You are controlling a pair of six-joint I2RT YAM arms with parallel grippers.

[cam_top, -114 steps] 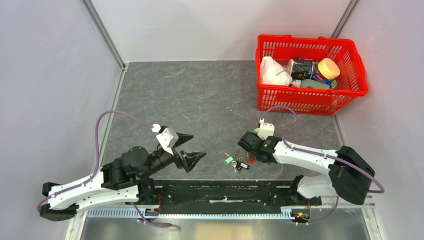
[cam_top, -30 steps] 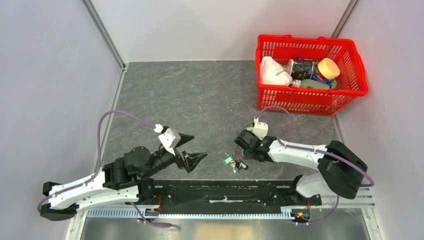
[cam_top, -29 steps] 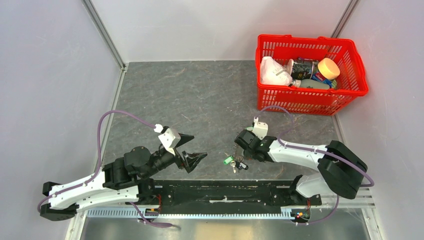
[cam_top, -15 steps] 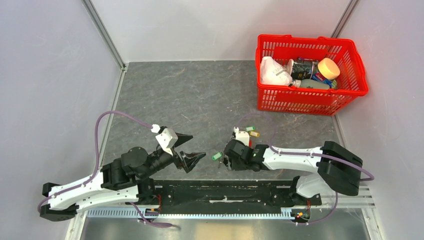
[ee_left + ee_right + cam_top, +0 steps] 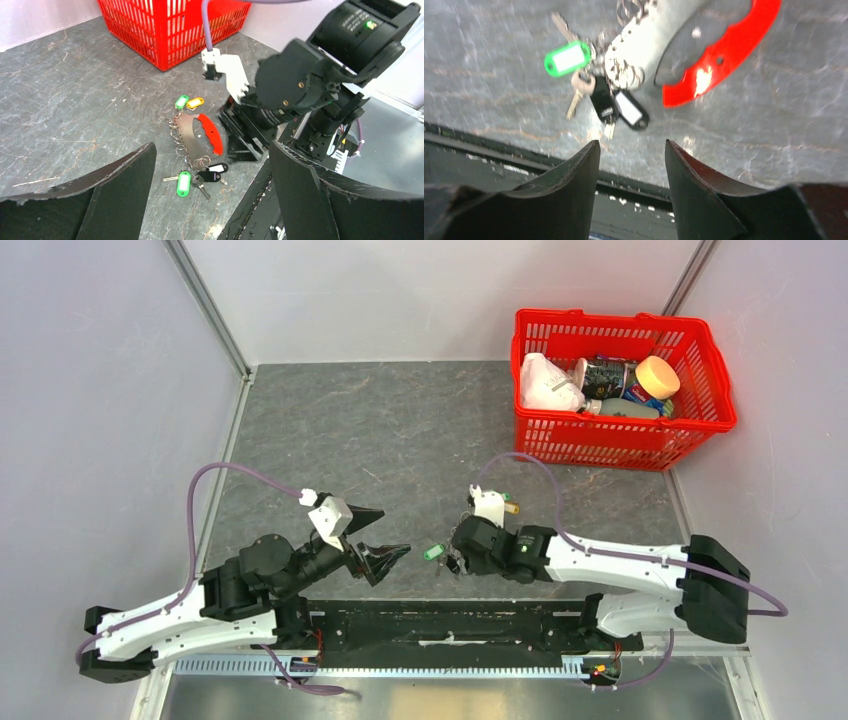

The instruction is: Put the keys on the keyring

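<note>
I should next move my right gripper away from my base and down onto the ringed edge of the keyring's silvery part (image 5: 634,22).
The keyring (image 5: 209,134), an oval loop with one bright red part and a silvery part, lies flat on the grey table (image 5: 400,430). Several small rings hang along its edge (image 5: 176,136). Keys with a green tag (image 5: 183,181) and black tags (image 5: 215,170) lie at its near end. A green tag (image 5: 181,102) and a yellow tag (image 5: 195,102) lie at its far end. My right gripper (image 5: 631,145) hovers open just over the keyring (image 5: 724,50) and the tagged keys (image 5: 567,57), holding nothing. From above, its wrist (image 5: 490,545) hides most of the ring. My left gripper (image 5: 395,532) stands wide open and empty, to the left.
A red basket (image 5: 625,440) with bottles and a white bag stands at the back right. The black rail (image 5: 450,625) runs along the table's near edge, close to the keys. Grey walls enclose the table on both sides.
My right gripper has swung left and now sits over the keyring. The bunch of keys has shifted left with it. The left arm has barely moved.
</note>
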